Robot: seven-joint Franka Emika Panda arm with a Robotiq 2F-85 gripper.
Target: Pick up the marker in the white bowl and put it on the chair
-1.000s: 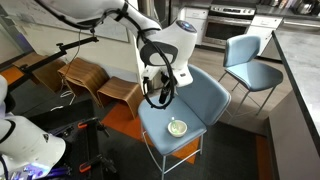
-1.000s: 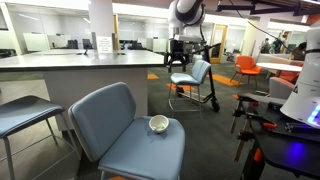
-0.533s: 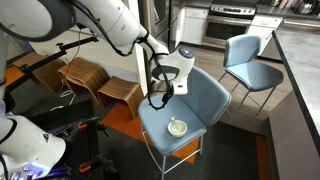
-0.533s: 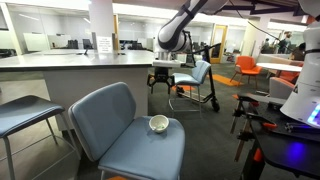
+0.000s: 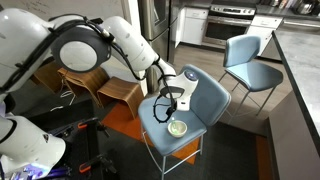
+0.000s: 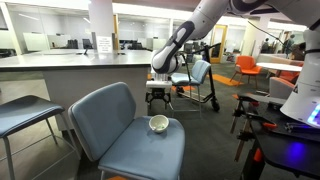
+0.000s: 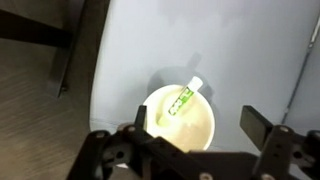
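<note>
My gripper moves down, open, to the white bowl (image 7: pixel 181 118) next and brings its fingers astride the marker's green middle (image 7: pixel 180 102), since the marker still lies well below them.
The white bowl (image 7: pixel 181 118) sits on the seat of the blue-grey chair (image 7: pixel 240 50). The yellow-green marker (image 7: pixel 184 98) lies in the bowl, leaning on its far rim. My gripper (image 7: pixel 196 125) is open and empty, above the bowl, its fingers (image 7: pixel 258 124) standing on either side of it. In an exterior view the gripper (image 5: pixel 170 103) hangs just above the bowl (image 5: pixel 178 127) on the chair (image 5: pixel 205 100). It also shows in an exterior view, with the gripper (image 6: pixel 160 97) above the bowl (image 6: pixel 159 123) on the chair (image 6: pixel 135 145).
A second blue-grey chair (image 5: pixel 250 62) stands behind. Wooden stools (image 5: pixel 90 78) stand beside the task chair. A long counter (image 6: pixel 70 62) runs behind the chair. Another chair (image 6: pixel 20 115) and a robot base with wires (image 6: pixel 285 130) are nearby.
The arm has come down and forward. The gripper has dropped from high over the chair back to just above the bowl. The bowl and marker have not moved.
</note>
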